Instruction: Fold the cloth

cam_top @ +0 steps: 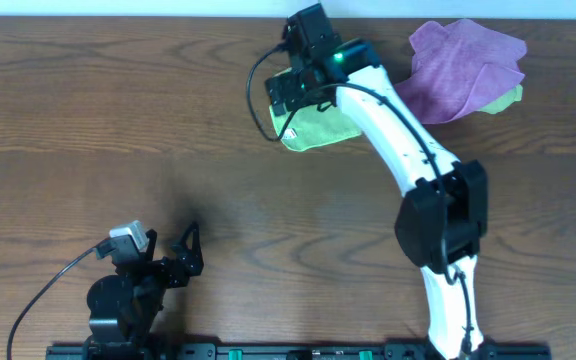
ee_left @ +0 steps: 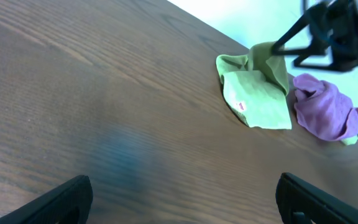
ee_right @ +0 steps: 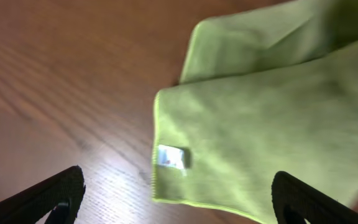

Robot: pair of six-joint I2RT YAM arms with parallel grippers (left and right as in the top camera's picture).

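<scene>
My right gripper goes down and back toward my base onto the green cloth's tagged corner next, since that corner lies below it and closer to my base.
A light green cloth lies folded over on the wooden table at the far middle; it also shows in the left wrist view. In the right wrist view the green cloth has a small white tag near its corner. My right gripper hovers open over the cloth's left part, its fingers spread to either side of the tagged corner, holding nothing. My left gripper is open and empty near the front left, far from the cloth; its fingers frame bare table.
A crumpled purple cloth lies at the far right on top of another green cloth, just right of my right arm; the purple cloth also shows in the left wrist view. The table's far edge runs close behind the cloths.
</scene>
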